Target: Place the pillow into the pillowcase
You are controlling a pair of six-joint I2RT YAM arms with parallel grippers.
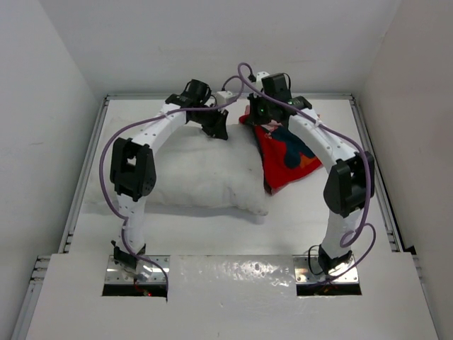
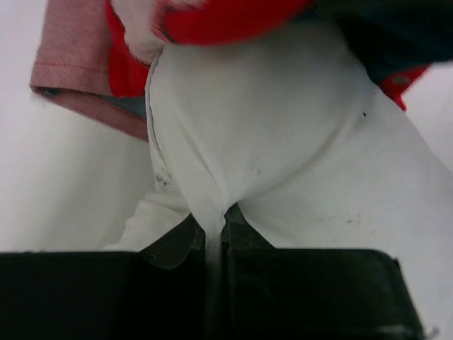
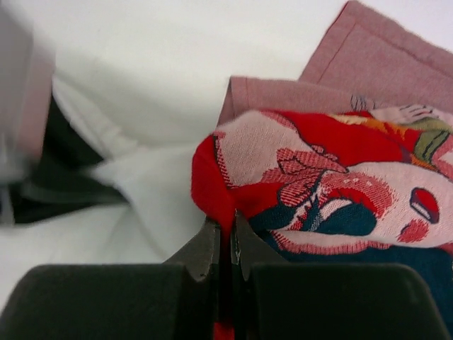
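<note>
The pillow's end already reaches under the red pillowcase, so I will pull my left gripper slightly outward toward the back bar and let go of the pinched white fold of the pillow.
The plump white pillow (image 1: 191,170) lies across the middle of the table. Its right end touches the red-orange printed pillowcase (image 1: 287,152), which lies crumpled at the back right. My left gripper (image 1: 218,126) is at the pillow's far edge, shut on a pinched fold of white pillow fabric (image 2: 212,212). My right gripper (image 1: 272,117) is over the pillowcase's far end, shut on a fold of the red cloth (image 3: 230,205). In the left wrist view the red pillowcase (image 2: 226,21) shows just beyond the pillow (image 2: 283,142). The right wrist view also shows the pillow (image 3: 148,191) left of the pillowcase (image 3: 333,184).
Raised rails (image 1: 85,184) run along the table's left, back and right sides, with white walls close behind. The pillowcase's pinkish reverse side (image 3: 368,64) lies turned out on the white tabletop (image 3: 177,42). Purple cables (image 1: 106,170) loop off both arms.
</note>
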